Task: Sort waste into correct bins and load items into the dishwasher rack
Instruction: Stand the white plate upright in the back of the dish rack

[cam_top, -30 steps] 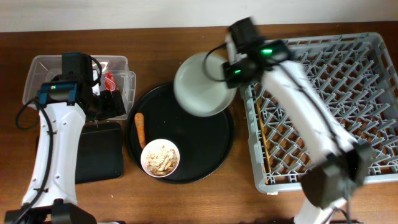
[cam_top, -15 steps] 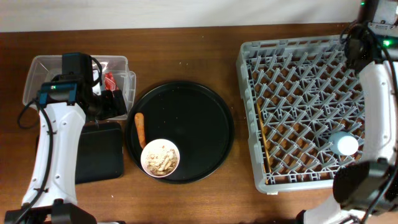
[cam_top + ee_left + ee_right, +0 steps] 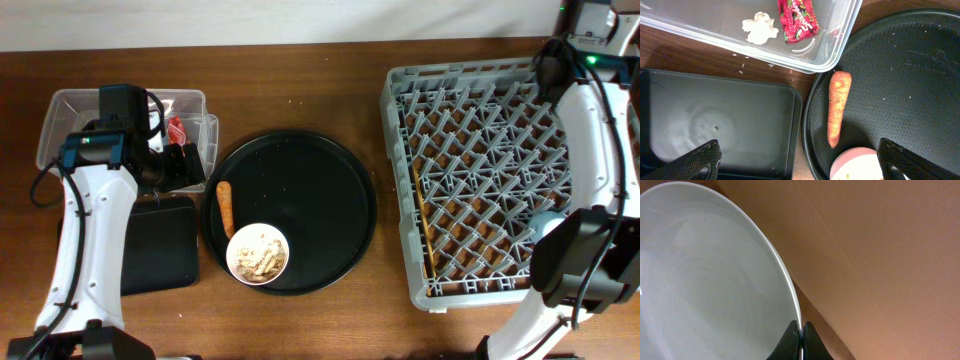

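Observation:
The right gripper shifts to the left in the overhead view and down next, and releases the plate [image 3: 710,280], since the rack's empty far wires stand below.
In the right wrist view, my right gripper [image 3: 801,340] is shut on the rim of the pale grey plate [image 3: 710,280], held up on edge. From overhead, only that arm shows, at the back right corner of the dishwasher rack [image 3: 500,160]; the plate is out of view. The chopsticks [image 3: 422,215] and the light-blue cup [image 3: 545,225] are in the rack. My left gripper [image 3: 805,165] is open and empty over the black tray [image 3: 715,125]. The red wrapper [image 3: 797,20] lies in the clear tub [image 3: 840,40]. The carrot [image 3: 838,107] and the white bowl [image 3: 258,253] of scraps sit on the round black tray [image 3: 300,180].
A crumpled white scrap [image 3: 760,27] lies in the clear tub beside the wrapper. The black rectangular tray [image 3: 155,250] sits in front of the tub [image 3: 60,110], left of the round tray. Bare wooden table [image 3: 300,80] lies behind the round tray.
My right arm has swung the plate from above the round tray's back right to beyond the rack's back right corner. The left arm has not moved.

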### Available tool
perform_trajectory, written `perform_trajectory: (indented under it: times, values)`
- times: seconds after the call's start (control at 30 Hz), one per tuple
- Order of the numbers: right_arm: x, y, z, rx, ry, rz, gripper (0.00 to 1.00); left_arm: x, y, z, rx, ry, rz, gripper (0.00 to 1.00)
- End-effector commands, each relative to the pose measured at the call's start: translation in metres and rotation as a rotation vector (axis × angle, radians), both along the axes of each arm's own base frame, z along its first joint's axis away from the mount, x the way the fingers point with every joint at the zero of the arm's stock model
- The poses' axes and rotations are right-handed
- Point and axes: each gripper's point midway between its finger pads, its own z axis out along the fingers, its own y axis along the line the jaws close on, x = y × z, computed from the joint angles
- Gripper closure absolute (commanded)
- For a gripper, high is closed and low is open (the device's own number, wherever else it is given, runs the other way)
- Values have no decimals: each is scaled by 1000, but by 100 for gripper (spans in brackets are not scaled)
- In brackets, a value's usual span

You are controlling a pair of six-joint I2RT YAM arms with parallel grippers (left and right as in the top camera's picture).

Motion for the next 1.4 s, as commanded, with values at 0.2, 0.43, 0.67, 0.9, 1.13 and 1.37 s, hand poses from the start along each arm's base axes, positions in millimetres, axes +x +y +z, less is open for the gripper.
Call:
perform_trajectory:
  times: [0.2, 0.43, 0.67, 0.9, 1.13, 1.37]
  values:
    - [33, 54, -8, 15, 234, 320, 96, 2, 0, 5, -12, -18, 10, 1]
    - [72, 73, 13, -171, 451, 617, 96, 2, 0, 5, -12, -19, 10, 1]
    - [78, 48, 19, -247, 496, 591, 96, 2, 0, 5, -12, -19, 10, 1]
    - [74, 34, -33, -191, 568, 572, 96, 3, 0, 6, -11, -26, 10, 1]
    - [61, 35, -63, -84, 510, 512, 85, 3, 0, 6, -11, -27, 10, 1]
    - [37, 55, -28, 54, 162, 355, 22, 3, 0, 6, -11, -26, 10, 1]
